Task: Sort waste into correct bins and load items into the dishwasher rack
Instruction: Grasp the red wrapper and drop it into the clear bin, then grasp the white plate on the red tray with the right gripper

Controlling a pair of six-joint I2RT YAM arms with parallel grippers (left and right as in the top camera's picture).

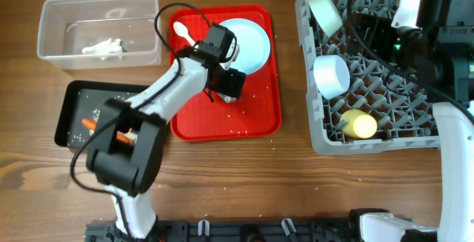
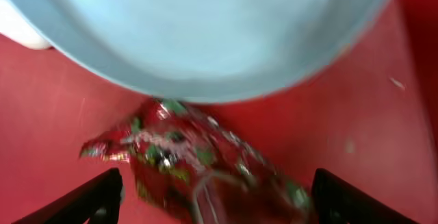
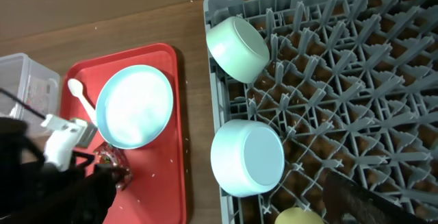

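Observation:
I should move my right gripper across and down onto the plate's rack-side rim [image 1: 266, 58] [image 3: 167, 124], which is below the gripper and to its left in the overhead view, clear of the wrapper.
My left gripper [image 2: 226, 200] is open low over the flat red tray [image 1: 259, 116]. The crumpled red foil wrapper [image 2: 198, 159] lies between its fingers, just below the round pale blue plate [image 1: 248, 42]. The white spoon [image 1: 183, 33] lies left of the plate. Rice grains [image 1: 238, 129] dot the red tray. The white tissue wad [image 1: 102, 47] is in the clear tub [image 1: 52, 27]. The orange carrot [image 1: 89, 123] is in the black tray [image 1: 70, 101]. Two bowls [image 1: 331, 75] [image 1: 326, 12] and the yellow cup [image 1: 361, 126] sit in the grey rack [image 1: 318, 138]. My right gripper [image 1: 404, 12] hovers open and empty above the rack.
My left arm [image 1: 167, 94] stretches from the front edge across the black tray to the red tray. In the right wrist view the wrapper [image 3: 113, 161] shows beside the left gripper's dark fingers. Bare wood lies between the red tray and the rack.

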